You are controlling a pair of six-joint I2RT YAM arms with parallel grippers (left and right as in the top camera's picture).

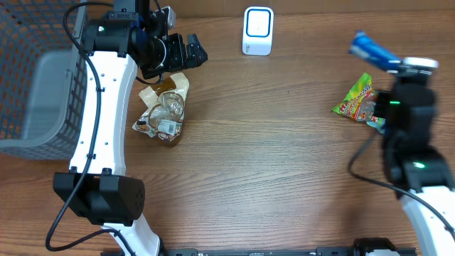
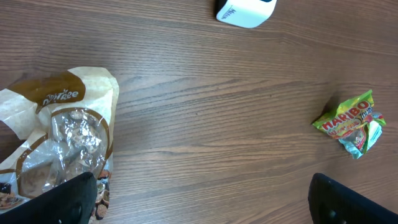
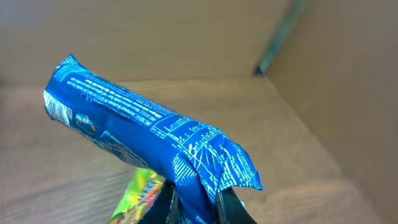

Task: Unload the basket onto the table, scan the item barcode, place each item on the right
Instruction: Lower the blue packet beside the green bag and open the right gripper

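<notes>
The raised packet goes back and down with my right gripper onto the Haribo bag's pale end (image 1: 378, 124) next, for release there. That end lies below and back.
My right gripper (image 3: 196, 202) is shut on one end of a blue snack packet (image 3: 143, 130) with white print, which is held up off the table and points away to the left. From overhead the blue packet (image 1: 372, 48) sticks out beyond the right gripper (image 1: 405, 67) at the far right. A white barcode scanner (image 1: 257, 30) stands at the back centre, and its base also shows in the left wrist view (image 2: 245, 10). My left gripper (image 2: 205, 205) is open above bare wood, just right of a brown-and-white snack bag (image 2: 59, 137).
A green and yellow Haribo bag (image 1: 359, 99) lies under the right arm, also in the left wrist view (image 2: 351, 121). The brown-and-white bag (image 1: 165, 108) lies left of centre. A grey mesh basket (image 1: 28, 78) fills the left edge.
</notes>
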